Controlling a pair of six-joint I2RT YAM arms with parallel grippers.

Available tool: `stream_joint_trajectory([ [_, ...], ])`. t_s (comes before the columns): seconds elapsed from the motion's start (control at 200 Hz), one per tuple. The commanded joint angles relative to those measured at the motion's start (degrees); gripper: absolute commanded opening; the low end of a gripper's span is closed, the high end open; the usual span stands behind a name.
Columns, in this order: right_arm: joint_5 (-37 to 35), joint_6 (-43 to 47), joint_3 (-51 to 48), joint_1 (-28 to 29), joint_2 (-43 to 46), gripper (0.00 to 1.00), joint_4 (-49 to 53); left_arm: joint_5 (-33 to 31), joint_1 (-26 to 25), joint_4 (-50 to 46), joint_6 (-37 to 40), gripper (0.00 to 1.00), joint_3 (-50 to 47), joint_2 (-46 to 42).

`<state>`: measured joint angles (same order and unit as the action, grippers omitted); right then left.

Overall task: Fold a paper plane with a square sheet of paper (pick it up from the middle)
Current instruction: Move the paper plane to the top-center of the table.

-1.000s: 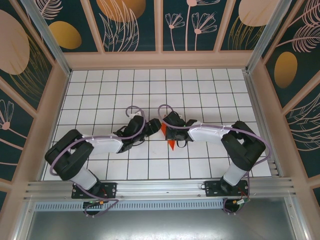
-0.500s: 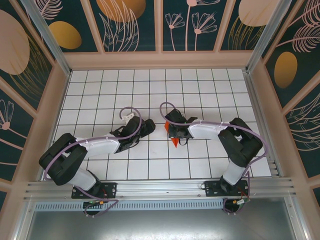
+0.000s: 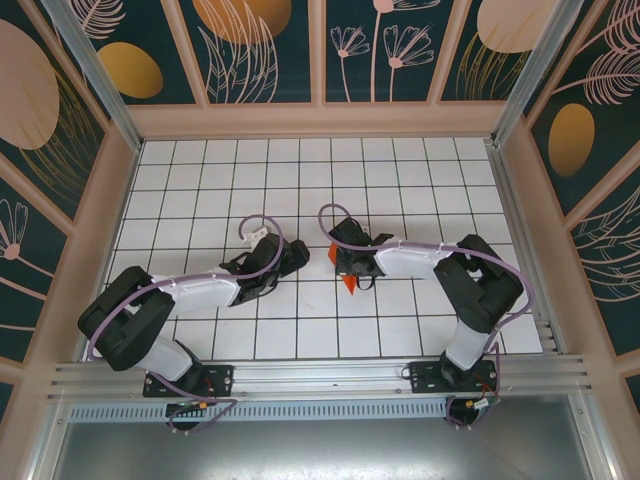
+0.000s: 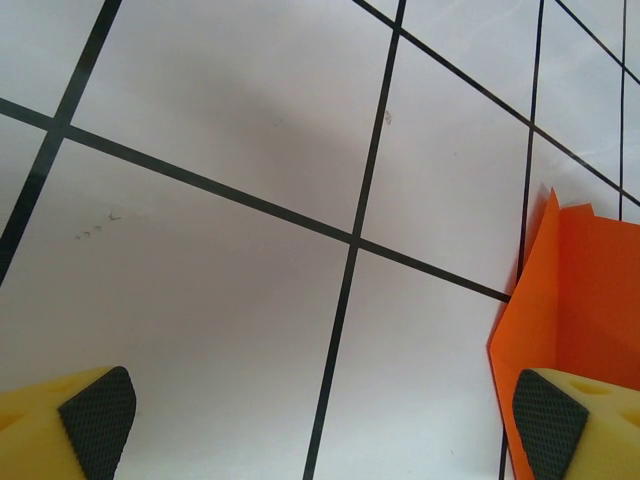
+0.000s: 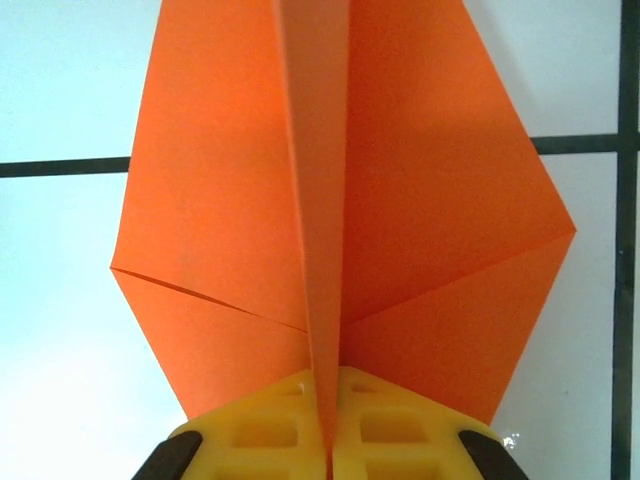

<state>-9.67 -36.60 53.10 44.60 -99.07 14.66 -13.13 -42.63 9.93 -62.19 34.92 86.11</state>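
The right gripper carries the plane point(image 3: 349, 284) by its crease outward onto the bare tiles next and releases it, since those tiles lie outward of the gripper.
The paper plane point(image 5: 420, 200) is orange-red, with two wings spread either side of a raised centre crease. My right gripper point(image 5: 326, 440) is shut on that crease, yellow fingers point(image 5: 260, 435) pressed together. From above, the plane point(image 3: 349, 284) pokes out beneath the right gripper point(image 3: 343, 262), its point toward the near edge. My left gripper point(image 3: 297, 254) sits about one tile to the left, apart from the paper. In the left wrist view the left gripper point(image 4: 320, 440) is open and holds nothing. Its pads point(image 4: 97, 420) stand far apart, with an edge of the plane point(image 4: 580, 300) beside the right one.
A white tabletop point(image 3: 200, 190) with a black grid stretches around both arms. Dark patterned walls point(image 3: 320, 120) close it in at the back and sides. An aluminium rail point(image 3: 320, 378) runs along the near edge by the arm bases.
The left gripper has drawn back to the left, away from the paper and the right gripper. The right gripper kept its hold and shifted slightly.
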Motion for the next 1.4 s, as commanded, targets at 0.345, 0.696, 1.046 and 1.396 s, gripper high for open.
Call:
stream_joint_trajectory([
  [0.345, 2.8, 13.1, 14.9, -9.6, -9.3, 0.05, -3.8, -1.6, 0.4, -3.5, 0.0, 0.98, 1.3, -1.7],
  [0.696, 4.7, 19.7, 29.5, -15.6, -22.0, 0.07, -0.2, -1.4, 0.4, -4.3, 0.1, 0.99, 1.2, -2.4],
  [1.046, 4.8, 16.9, 30.8, -16.2, -25.7, 0.13, 1.9, -1.1, 0.4, -4.2, 0.2, 0.99, 1.6, -2.3],
  [1.396, 5.3, 14.5, 36.0, -16.0, -18.1, 0.28, 6.2, -4.5, 0.9, -9.1, 3.4, 0.98, 5.7, -4.3],
])
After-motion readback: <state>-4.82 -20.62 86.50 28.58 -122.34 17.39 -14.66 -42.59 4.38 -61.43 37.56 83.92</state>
